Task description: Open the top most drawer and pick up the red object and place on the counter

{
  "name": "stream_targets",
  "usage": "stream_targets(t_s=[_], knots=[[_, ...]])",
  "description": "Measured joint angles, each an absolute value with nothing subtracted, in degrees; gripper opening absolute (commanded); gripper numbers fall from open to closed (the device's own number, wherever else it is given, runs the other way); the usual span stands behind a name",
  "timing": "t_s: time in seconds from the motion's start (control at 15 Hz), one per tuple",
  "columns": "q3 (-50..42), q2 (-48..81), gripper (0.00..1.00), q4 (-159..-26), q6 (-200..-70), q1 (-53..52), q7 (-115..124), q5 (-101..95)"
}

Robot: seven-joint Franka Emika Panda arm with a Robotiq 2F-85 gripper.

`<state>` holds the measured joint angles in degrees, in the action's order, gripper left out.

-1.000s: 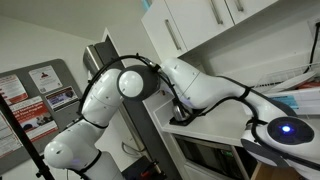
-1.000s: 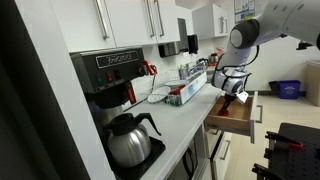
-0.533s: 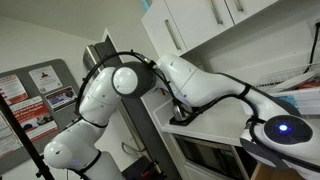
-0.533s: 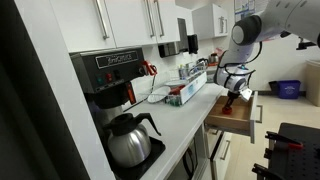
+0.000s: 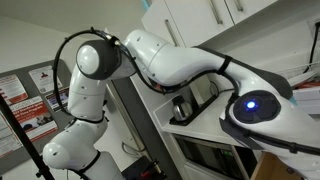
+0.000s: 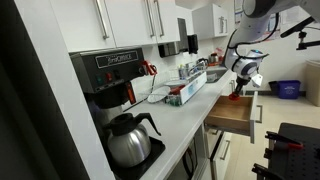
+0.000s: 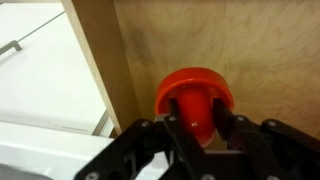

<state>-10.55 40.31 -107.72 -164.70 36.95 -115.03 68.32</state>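
Observation:
I should carry the red object past the drawer's edge with my gripper next and release it on the white counter right beside the drawer, because the object is hanging over the open drawer [image 6: 232, 113].
In the wrist view my gripper [image 7: 195, 120] is shut on the red object [image 7: 195, 92], a round red item with a stem between the black fingers. Below it is the wooden floor of the open top drawer [image 7: 260, 50]. In an exterior view the gripper [image 6: 243, 78] hangs above the open drawer [image 6: 232, 113] with the red object [image 6: 236, 96] at its tips. The white counter [image 6: 185, 115] runs along beside the drawer and a white cabinet front shows at the left of the wrist view [image 7: 40, 70]. In the exterior view filled by the arm, the gripper and red object are hidden.
A coffee machine [image 6: 112, 75] with a steel pot [image 6: 130, 140] stands on the near counter. A dish rack and several items [image 6: 185, 88] sit further along it. White wall cupboards [image 6: 130, 20] hang above. The robot arm [image 5: 170, 60] fills that exterior view.
The arm has swung upward and the gripper has risen from the drawer, with the red object still between its fingers.

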Motion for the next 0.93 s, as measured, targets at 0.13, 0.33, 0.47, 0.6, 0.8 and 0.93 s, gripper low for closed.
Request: stream_targets(t_s=[0.13, 0.33, 0.47, 0.6, 0.8, 0.93], knots=[[-11.0, 35.2, 0.13, -111.3, -162.4, 37.1, -115.8, 67.4], [-11.6, 28.1, 0.13, -115.6, -156.1, 36.7, -115.3, 62.4], [-11.9, 24.6, 0.13, -117.3, -153.0, 35.6, -113.5, 57.9], [-11.8, 22.7, 0.13, -117.9, -151.3, 33.7, -110.6, 53.9], [-11.0, 21.8, 0.13, -118.1, -151.1, 29.5, -107.7, 50.6], [-10.4, 21.9, 0.13, -118.1, -151.1, 26.6, -105.9, 49.2]])
